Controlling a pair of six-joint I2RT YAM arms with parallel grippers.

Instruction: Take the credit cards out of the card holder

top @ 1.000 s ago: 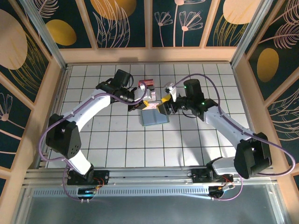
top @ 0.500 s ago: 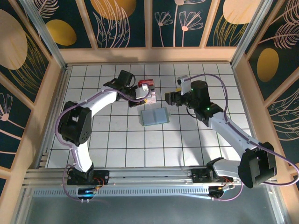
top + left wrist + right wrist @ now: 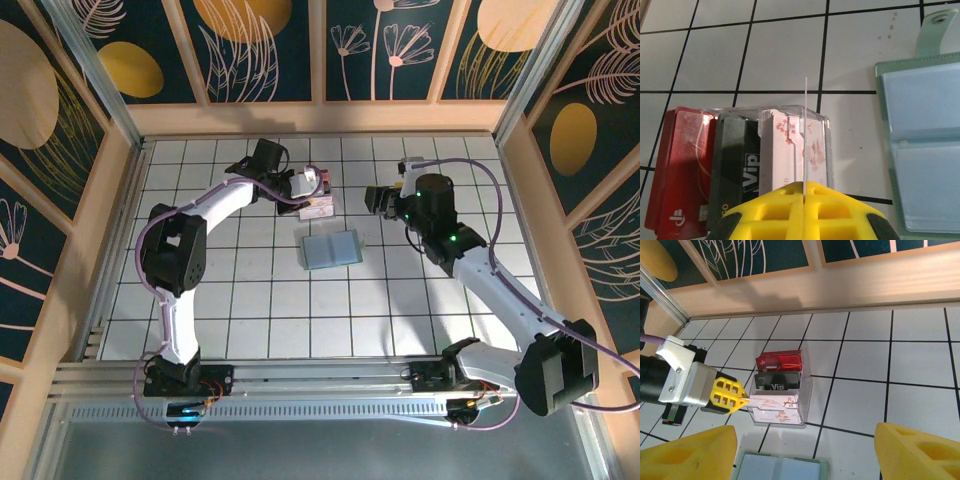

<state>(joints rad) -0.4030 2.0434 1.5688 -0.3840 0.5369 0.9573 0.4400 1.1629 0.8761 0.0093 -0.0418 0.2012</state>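
I should bring the thin white-pink card [image 3: 771, 401] down into the front slot of the clear stand with my left gripper and let it go, as the card hangs edge-on above that slot.
The card holder [image 3: 330, 250] lies open and flat on the white tiled table; its clear pockets [image 3: 922, 150] look empty. My left gripper [image 3: 804, 184] is shut on a thin white-pink credit card [image 3: 771, 401], seen edge-on in the left wrist view. It holds that card over the front slot of a clear card stand [image 3: 318, 203]. A red card [image 3: 682, 165], a black "Vip" card [image 3: 737, 165] and a white-pink card [image 3: 790, 150] stand in the stand. My right gripper [image 3: 805, 460] hangs open to the right of the stand, beyond the holder's far right corner, with nothing between its fingers [image 3: 685, 455].
The wooden back wall [image 3: 840, 285] runs close behind the stand. The holder's snap tab [image 3: 940, 27] sticks out to the right. The left gripper [image 3: 742, 401] approaches the stand from the left. Bare tiles lie right of the stand.
Both grippers have left the card holder. The left one carried a card back to the clear stand. The right one drew back to the right and opened wider.
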